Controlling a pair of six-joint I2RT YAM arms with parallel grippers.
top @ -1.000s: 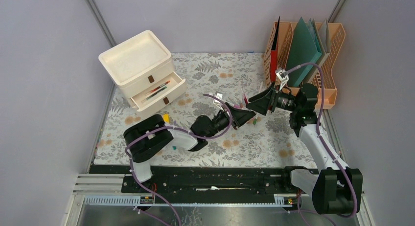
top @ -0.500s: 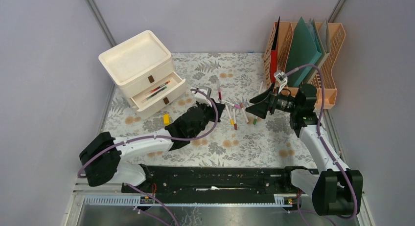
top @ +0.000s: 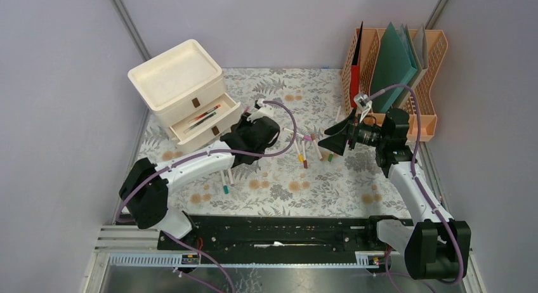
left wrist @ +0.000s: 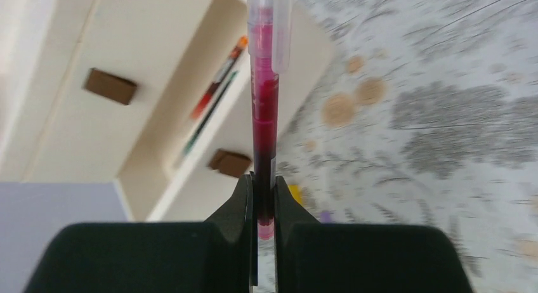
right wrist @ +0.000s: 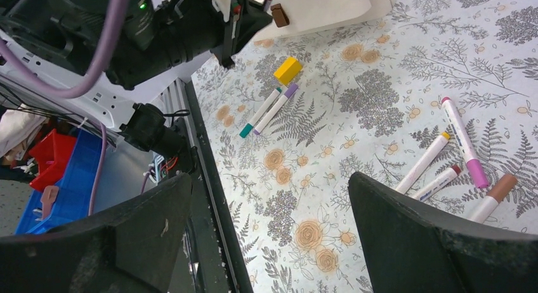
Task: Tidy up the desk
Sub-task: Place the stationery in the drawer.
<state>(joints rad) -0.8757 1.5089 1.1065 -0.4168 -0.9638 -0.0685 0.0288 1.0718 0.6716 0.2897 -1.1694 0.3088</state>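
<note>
I will carry the dark red pen left in the top view over the open drawer (top: 205, 119) (left wrist: 208, 97) with my left gripper and release it, as the drawer holds pens.
The desk (top: 285, 186) is covered by a fern-and-flower cloth. My left gripper (top: 246, 117) is shut on a dark red pen (left wrist: 263, 115), whose clear cap end points at the white drawer unit (top: 184, 84). That unit's lower drawer (left wrist: 216, 109) stands open with a few pens inside. My left gripper (left wrist: 264, 198) hovers just to the right of this drawer. My right gripper (top: 331, 141) is open and empty above the desk (right wrist: 317, 147). Below and beside it lie several loose markers (top: 306, 147), among them a pink-capped marker (right wrist: 463, 141).
An orange file rack (top: 393, 71) with folders stands at the back right. A yellow block (right wrist: 287, 70) lies near a teal-capped marker (right wrist: 259, 113) and a purple-capped marker (right wrist: 276, 106) at the front left. The black rail (top: 273, 226) runs along the front edge.
The left arm has swung from the middle of the desk to the left, carrying the red pen toward the open drawer. The right gripper has opened wider and stayed nearly in place.
</note>
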